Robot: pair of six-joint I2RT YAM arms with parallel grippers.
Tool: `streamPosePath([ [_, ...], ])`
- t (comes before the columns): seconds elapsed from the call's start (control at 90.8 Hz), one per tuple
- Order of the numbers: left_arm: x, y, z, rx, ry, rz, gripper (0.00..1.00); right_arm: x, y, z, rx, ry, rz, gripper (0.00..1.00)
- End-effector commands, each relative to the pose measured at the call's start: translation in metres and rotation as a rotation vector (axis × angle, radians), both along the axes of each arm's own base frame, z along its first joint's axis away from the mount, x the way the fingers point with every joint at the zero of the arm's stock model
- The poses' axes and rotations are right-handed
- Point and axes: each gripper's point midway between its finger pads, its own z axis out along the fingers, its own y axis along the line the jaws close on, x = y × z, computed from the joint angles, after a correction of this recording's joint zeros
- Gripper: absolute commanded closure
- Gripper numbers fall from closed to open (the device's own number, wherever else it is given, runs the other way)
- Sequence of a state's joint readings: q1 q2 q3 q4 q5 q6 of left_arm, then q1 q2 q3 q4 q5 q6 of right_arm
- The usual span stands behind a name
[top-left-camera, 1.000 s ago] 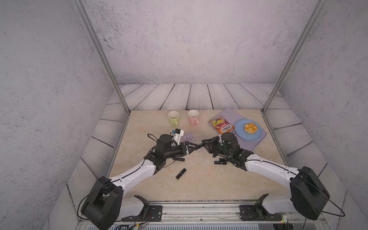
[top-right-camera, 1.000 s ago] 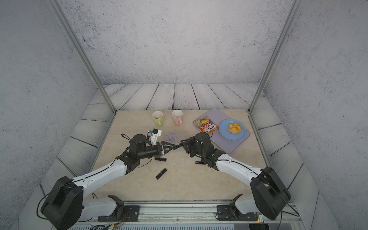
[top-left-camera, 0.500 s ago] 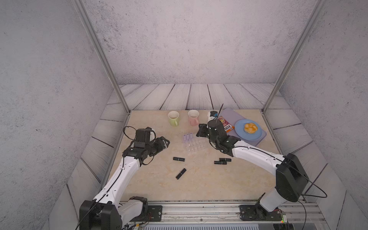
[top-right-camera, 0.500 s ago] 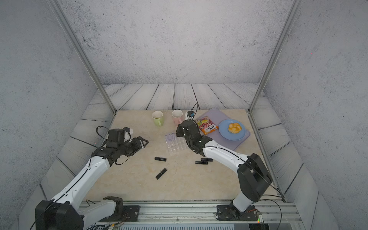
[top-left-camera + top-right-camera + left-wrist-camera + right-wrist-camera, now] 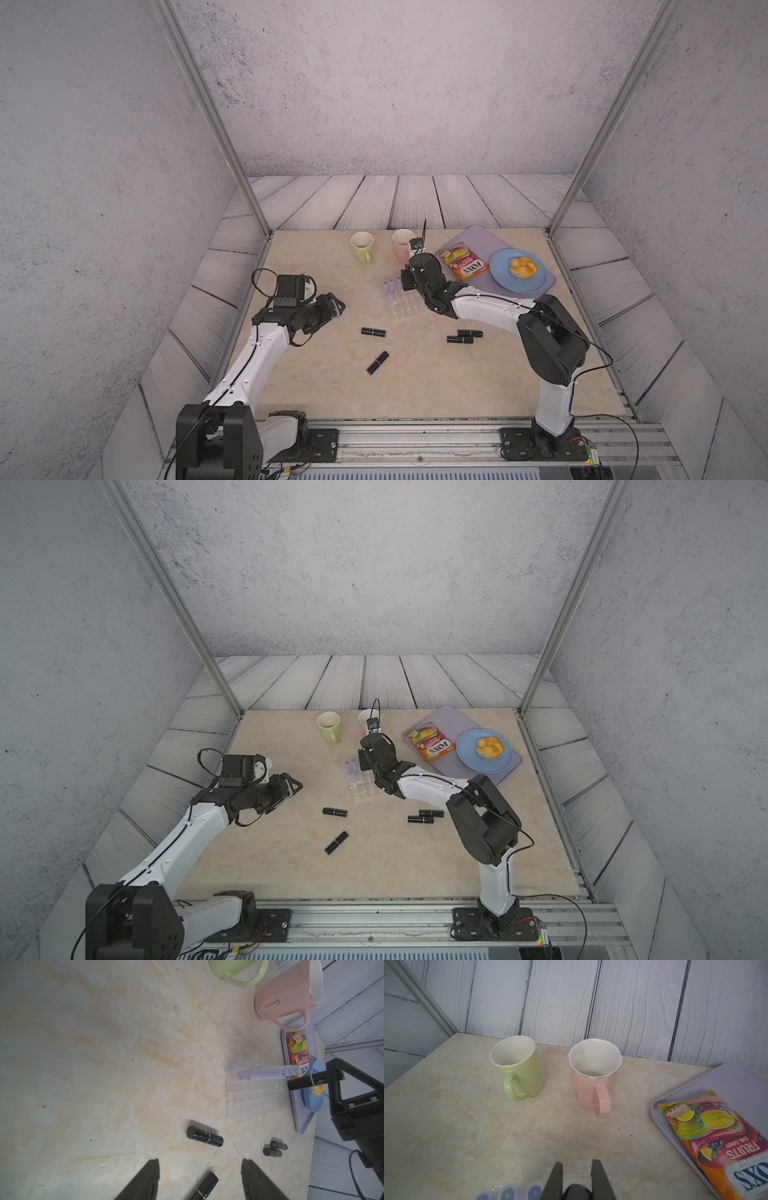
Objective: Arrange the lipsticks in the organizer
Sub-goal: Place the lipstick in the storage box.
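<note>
The black lipstick hangs upright over the far row, so the right gripper should move straight down and release it in that row's slot beside the lilac lipsticks.
The clear organizer (image 5: 402,306) (image 5: 362,786) (image 5: 255,1099) stands mid-table, with lilac lipsticks (image 5: 390,286) (image 5: 266,1072) (image 5: 507,1194) upright in its far row. My right gripper (image 5: 405,281) (image 5: 577,1164) hovers over that far end, shut on a black lipstick (image 5: 305,1082) (image 5: 577,1191). Several more black lipsticks lie loose on the table: one (image 5: 373,331), another (image 5: 377,362), and a pair (image 5: 464,336). My left gripper (image 5: 332,305) (image 5: 200,1164) is open and empty, raised at the left, well away from the organizer.
A green mug (image 5: 362,246) and a pink mug (image 5: 400,247) stand at the back, close behind the right gripper. At the back right, a lilac tray (image 5: 478,237) holds a candy bag (image 5: 462,262) and a blue plate (image 5: 498,276) with a bun.
A second ago both grippers met at the table's middle. The left arm has since drawn back to the left, and the right gripper has carried the black lipstick over the organizer's far end.
</note>
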State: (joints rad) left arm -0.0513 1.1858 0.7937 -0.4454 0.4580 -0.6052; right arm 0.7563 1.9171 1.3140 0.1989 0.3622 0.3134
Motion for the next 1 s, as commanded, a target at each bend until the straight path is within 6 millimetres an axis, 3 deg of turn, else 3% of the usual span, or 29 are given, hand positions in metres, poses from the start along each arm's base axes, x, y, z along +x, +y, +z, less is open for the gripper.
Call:
streamPosePath([
  [0.0,-0.002,0.0,-0.003,-0.012,0.01,-0.024,0.33,0.011,0.004,0.013,0.027,-0.046,-0.024,1.0],
  [0.991,-0.001,-0.002,-0.001,-0.033,-0.005,-0.037,0.37,0.017,0.001,-0.032,0.03,0.029,-0.097,1.0],
])
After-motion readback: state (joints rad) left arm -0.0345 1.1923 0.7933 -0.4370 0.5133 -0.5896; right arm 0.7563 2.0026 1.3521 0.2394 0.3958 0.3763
